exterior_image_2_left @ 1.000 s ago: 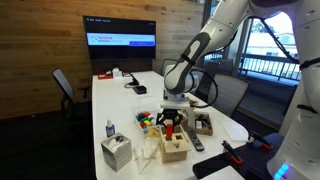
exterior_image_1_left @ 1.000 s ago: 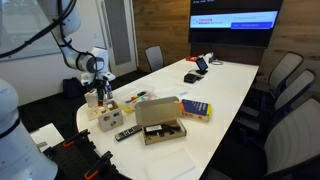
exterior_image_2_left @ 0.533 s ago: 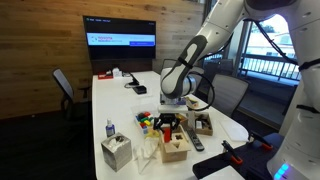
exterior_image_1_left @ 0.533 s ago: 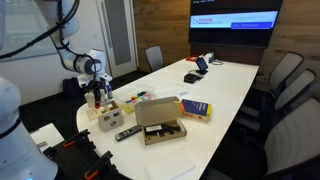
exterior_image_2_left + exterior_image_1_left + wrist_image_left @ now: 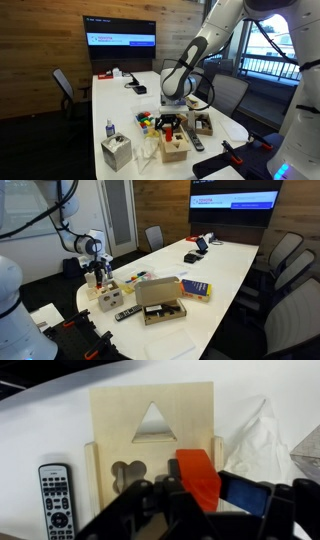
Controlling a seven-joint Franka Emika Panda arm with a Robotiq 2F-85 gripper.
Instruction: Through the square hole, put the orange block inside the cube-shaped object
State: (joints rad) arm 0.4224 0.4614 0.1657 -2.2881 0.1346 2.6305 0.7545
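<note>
The orange block will go through the cube's square hole [image 5: 170, 140] next: my gripper lowers slightly and releases it there, since that hole is right below it.
The orange block [image 5: 197, 473] sits between my gripper's fingers [image 5: 200, 492], which are shut on it. The block hangs just above the pale wooden cube [image 5: 150, 422]. The cube's top face shows a triangular hole, and a flower-shaped hole [image 5: 127, 474] lies left of the block. I cannot see a square hole; the block and fingers hide that part. In both exterior views the gripper [image 5: 97, 276] [image 5: 170, 124] hovers right over the cube [image 5: 110, 298] [image 5: 177, 148] near the table's end.
A remote control [image 5: 55, 495] lies left of the cube and a crumpled white tissue [image 5: 262, 440] lies to its right. An open cardboard box [image 5: 160, 302], a blue-and-yellow book [image 5: 195, 288], a tissue box [image 5: 116, 152] and small coloured pieces [image 5: 146, 122] stand nearby.
</note>
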